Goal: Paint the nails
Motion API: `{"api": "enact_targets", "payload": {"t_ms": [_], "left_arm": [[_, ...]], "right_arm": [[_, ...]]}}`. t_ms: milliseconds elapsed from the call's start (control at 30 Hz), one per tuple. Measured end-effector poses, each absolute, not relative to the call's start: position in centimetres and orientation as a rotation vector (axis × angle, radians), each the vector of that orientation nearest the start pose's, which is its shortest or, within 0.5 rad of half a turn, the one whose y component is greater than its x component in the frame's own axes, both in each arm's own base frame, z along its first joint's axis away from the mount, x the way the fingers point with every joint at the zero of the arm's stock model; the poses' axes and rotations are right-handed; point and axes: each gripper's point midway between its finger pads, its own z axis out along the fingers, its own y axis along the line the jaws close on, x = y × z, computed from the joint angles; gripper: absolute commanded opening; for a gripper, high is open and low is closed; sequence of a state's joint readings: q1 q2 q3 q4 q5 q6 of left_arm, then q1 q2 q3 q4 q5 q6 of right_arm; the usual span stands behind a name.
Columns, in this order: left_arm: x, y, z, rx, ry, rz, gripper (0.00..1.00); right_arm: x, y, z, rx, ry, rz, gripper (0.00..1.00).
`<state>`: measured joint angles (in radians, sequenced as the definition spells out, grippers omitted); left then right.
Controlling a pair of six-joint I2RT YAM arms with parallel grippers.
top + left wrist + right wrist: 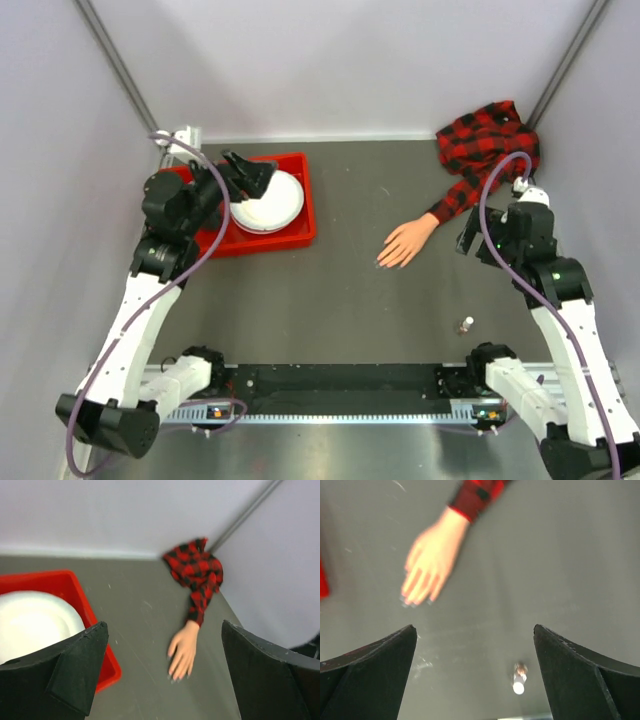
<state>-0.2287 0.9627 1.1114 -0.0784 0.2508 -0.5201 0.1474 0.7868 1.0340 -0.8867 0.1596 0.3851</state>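
My right gripper should move down and backward onto the white cap (469, 320) (518, 687), which points up. The polish bottle stands below that gripper and back toward the base.
The peach mannequin hand (408, 242) lies palm down on the grey table, its red-and-black plaid sleeve (485, 150) running to the back right corner. Its tiny nails (385, 263) point toward the front left. They also show in the left wrist view (177, 676) and, blurred, in the right wrist view (412, 602). A small polish bottle (465, 325) stands in front of the hand and also shows in the right wrist view (519, 678). My left gripper (250, 175) is open and empty above the white plate. My right gripper (470, 238) is open and empty, just right of the hand.
A red tray (305, 215) at the back left holds a white plate (270, 205). Grey walls close in the table on three sides. A black rail (340, 385) runs along the near edge between the arm bases.
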Motion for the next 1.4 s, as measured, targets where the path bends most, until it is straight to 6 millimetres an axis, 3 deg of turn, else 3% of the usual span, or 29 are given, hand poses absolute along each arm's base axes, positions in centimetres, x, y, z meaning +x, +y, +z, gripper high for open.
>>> {"api": "enact_targets", "payload": {"t_ms": [100, 200, 367, 467, 567, 700, 900, 1400], "left_arm": [[32.5, -15.5, 37.0, 0.0, 1.646, -0.864, 0.97], [32.3, -16.4, 35.0, 0.01, 1.7, -0.92, 0.96], [32.1, -17.2, 34.3, 0.034, 1.719, -0.972, 0.96], [32.0, -17.6, 34.2, 0.049, 1.708, -1.001, 0.96], [31.8, -18.0, 33.3, 0.048, 1.716, -1.035, 0.96], [31.6, -18.9, 32.1, 0.045, 1.741, -1.074, 0.96], [31.0, -20.2, 31.8, 0.079, 1.74, -1.113, 0.95], [30.1, -21.9, 31.5, 0.101, 1.737, -1.181, 0.95]], "right_arm": [[22.5, 1.9, 21.9, 0.404, 2.271, 0.086, 0.99], [21.5, 1.9, 21.0, 0.458, 2.318, 0.083, 0.99], [18.9, 1.5, 18.0, 0.591, 2.435, 0.035, 0.98], [17.2, 1.0, 16.3, 0.667, 2.51, -0.023, 0.92], [15.6, 0.8, 15.0, 0.731, 2.551, -0.047, 0.82], [14.0, 1.2, 12.7, 0.788, 2.604, -0.034, 0.46], [11.9, 1.9, 9.4, 0.872, 2.712, -0.044, 0.52], [12.8, 1.5, 8.1, 0.971, 2.732, -0.13, 0.49]]}}
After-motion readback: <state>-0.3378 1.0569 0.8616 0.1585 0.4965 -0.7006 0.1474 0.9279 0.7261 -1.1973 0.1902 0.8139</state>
